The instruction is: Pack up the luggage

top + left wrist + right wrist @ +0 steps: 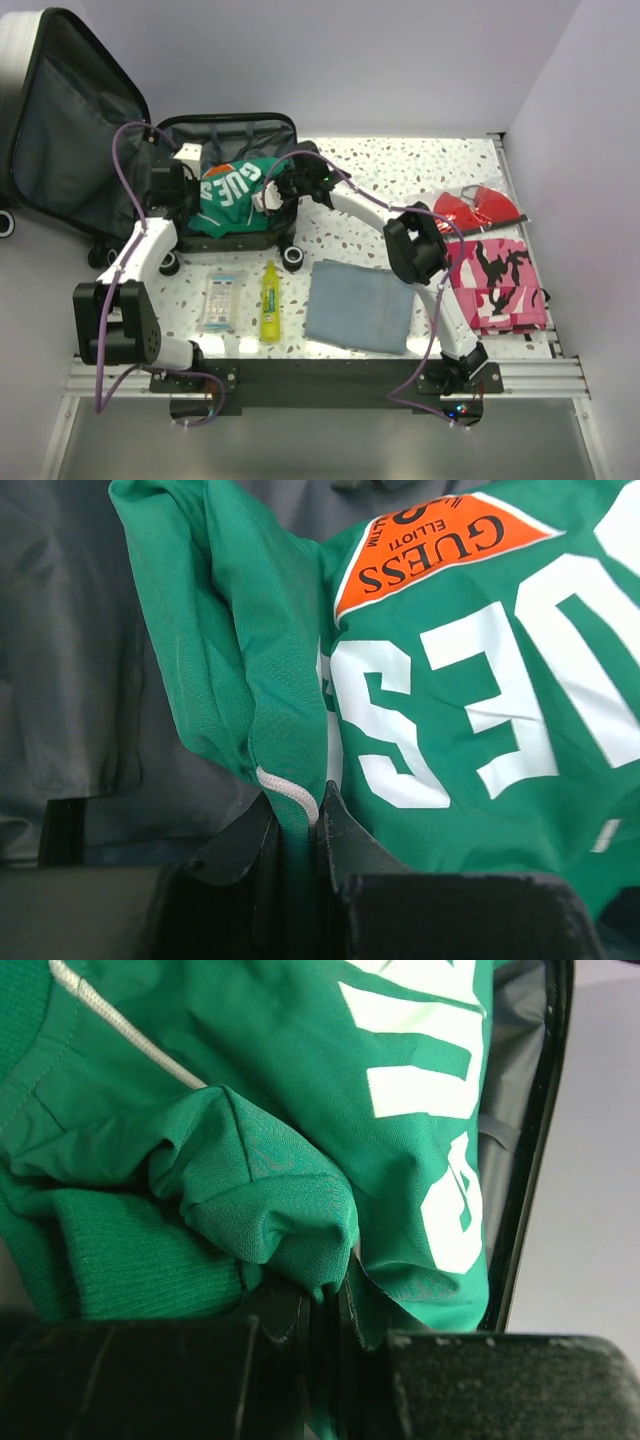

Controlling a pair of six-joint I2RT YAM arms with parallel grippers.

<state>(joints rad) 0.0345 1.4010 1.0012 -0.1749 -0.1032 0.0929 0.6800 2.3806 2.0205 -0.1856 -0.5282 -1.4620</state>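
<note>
My right gripper carries the garment's fold outward toward the luggage's bare far lining (256,138) (508,1095) next and releases it, since that part lies outward of the gripper.
The luggage (170,135) lies open at the back left, its lid (70,130) raised and its dark grey lining showing. A green GUESS garment (232,195) with white letters and an orange patch lies in the open half. My left gripper (185,185) is shut on a fold of the green garment (280,680) with a white cord. My right gripper (272,195) is shut on another bunched fold of the garment (270,1190) near the case's zip edge (520,1180).
On the speckled table (400,165) lie a clear packet (222,300), a yellow bottle (270,302), a folded blue cloth (358,305), a pink camouflage garment (495,285) and a red item (478,208). A wall stands at the right.
</note>
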